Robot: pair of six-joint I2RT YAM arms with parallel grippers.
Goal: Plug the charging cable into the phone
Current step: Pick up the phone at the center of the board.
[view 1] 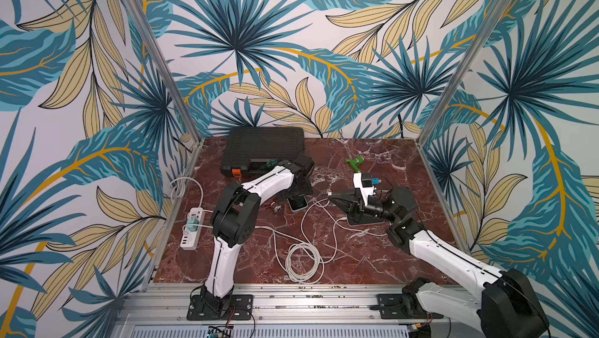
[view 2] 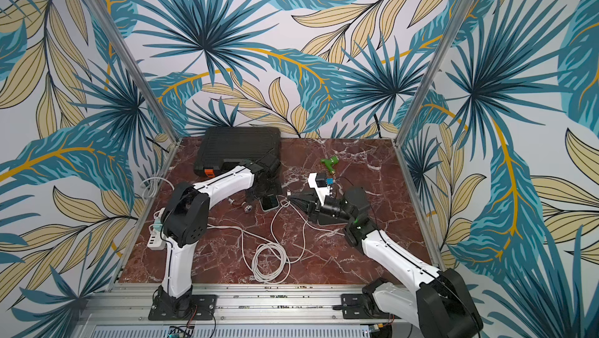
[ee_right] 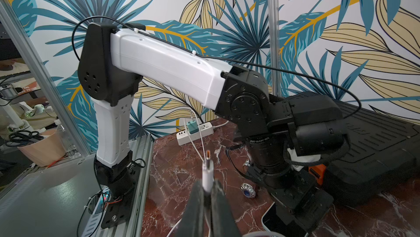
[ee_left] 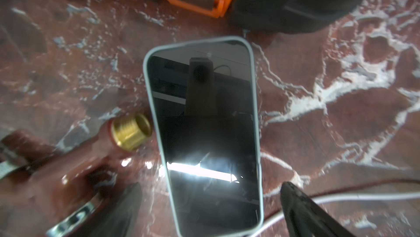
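Observation:
The phone's middle (ee_left: pixel 204 138) is below my left gripper. I should next ease that gripper down and slightly outward to close there.
The phone (ee_left: pixel 204 133) lies face up on the marble table, dark screen in a pale grey case, also seen in both top views (view 1: pixel 298 204) (view 2: pixel 270 203). My left gripper (ee_left: pixel 210 190) hangs over it, open, one finger on each side of the phone's near end and not touching it. My right gripper (ee_right: pixel 207 184) is shut on the white plug of the charging cable (ee_right: pixel 208 170), whose metal tip sticks out past the fingertips. In a top view the right gripper (view 1: pixel 330 194) is just right of the phone, above the table. The cable's slack lies coiled (view 1: pixel 303 262) in front.
A black tool case (view 1: pixel 264 148) with an orange latch stands behind the phone. A brass fitting (ee_left: pixel 131 131) lies against the phone's side, with small metal parts (view 1: pixel 277 208) nearby. A white power strip (view 1: pixel 192 229) sits at the left edge and a green part (view 1: pixel 355 162) at the back.

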